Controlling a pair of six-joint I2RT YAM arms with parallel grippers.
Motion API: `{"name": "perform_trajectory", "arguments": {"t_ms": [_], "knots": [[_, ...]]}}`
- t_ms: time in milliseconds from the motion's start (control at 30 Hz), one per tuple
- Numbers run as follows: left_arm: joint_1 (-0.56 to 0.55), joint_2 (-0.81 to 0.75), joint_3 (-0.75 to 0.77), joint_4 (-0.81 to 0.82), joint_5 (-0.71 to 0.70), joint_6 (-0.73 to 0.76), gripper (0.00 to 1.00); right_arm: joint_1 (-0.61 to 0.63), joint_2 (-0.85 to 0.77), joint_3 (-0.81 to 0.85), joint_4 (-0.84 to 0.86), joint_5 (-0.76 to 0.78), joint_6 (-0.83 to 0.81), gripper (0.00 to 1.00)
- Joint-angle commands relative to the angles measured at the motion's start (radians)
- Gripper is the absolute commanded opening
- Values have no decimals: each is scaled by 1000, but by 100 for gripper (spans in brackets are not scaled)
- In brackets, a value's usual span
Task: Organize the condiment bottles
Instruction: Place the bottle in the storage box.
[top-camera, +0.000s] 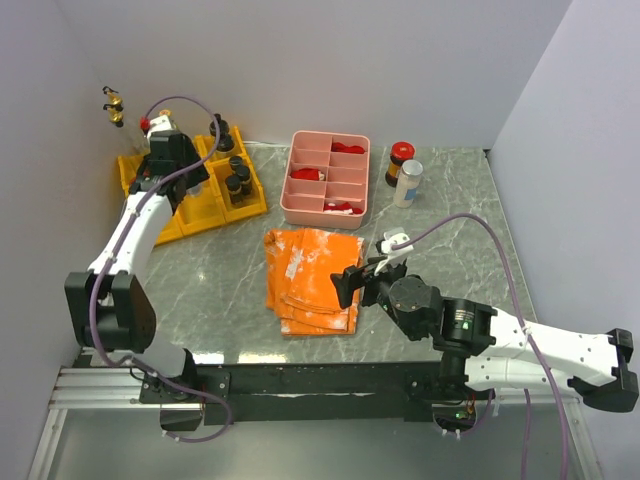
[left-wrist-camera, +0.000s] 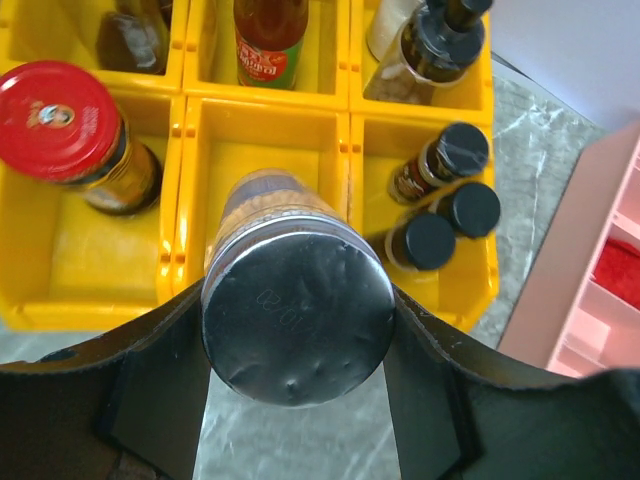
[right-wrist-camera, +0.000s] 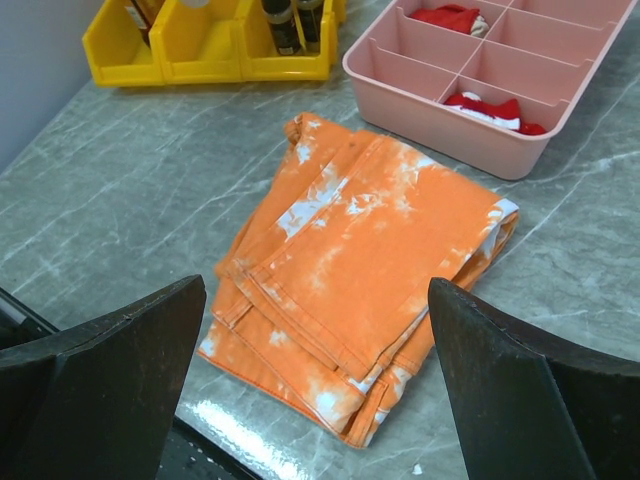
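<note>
Next I need to lower my left gripper and release the clear jar in the bins' middle front cell (top-camera: 202, 211) (left-wrist-camera: 300, 165), which lies below and is empty, unlike its neighbours.
My left gripper (left-wrist-camera: 297, 335) is shut on a clear jar with a dented silver cap (left-wrist-camera: 297, 310) and holds it over the middle front cell of the yellow bins (left-wrist-camera: 265, 140). In the bins stand a red-capped jar (left-wrist-camera: 60, 120), three small black-capped bottles (left-wrist-camera: 440, 205), a red-labelled bottle (left-wrist-camera: 268, 40) and a black-capped bottle (left-wrist-camera: 440, 45). In the top view the left gripper (top-camera: 168, 160) is over the bins (top-camera: 200, 212). A red-capped dark jar (top-camera: 400, 160) and a white bottle (top-camera: 408, 183) stand at the back right. My right gripper (right-wrist-camera: 318, 290) is open and empty over the table.
A pink divided tray (top-camera: 290, 205) with red pieces stands at the back middle; it also shows in the right wrist view (right-wrist-camera: 440, 120). An orange folded cloth (top-camera: 315, 275) lies under my right gripper (top-camera: 352, 282). Walls close in on the left, back and right.
</note>
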Motion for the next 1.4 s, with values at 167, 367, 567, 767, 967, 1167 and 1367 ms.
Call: {"name": "perform_trajectory", "arguments": {"t_ms": [167,367,567,767,967,1167,1367], "knots": [[77,102,41,274,161,50,1,-4,9,10,48,11,-36,100],[98,183,77,262,173,45,1,-4,20,15,62,3,-47,100],[105,209,61,292,173,47,11,-4,19,4,68,10,-44,100],[115,277,92,275,169,47,36,-4,22,0,68,2,-35,100],[116,350,132,242,159,64,46,-4,5,0,68,-1,-18,100],[116,338,213,141,150,54,91,-4,-26,-2,36,-12,22,100],[116,194,238,81,233,39,97,-4,-5,20,16,26,47,100]]}}
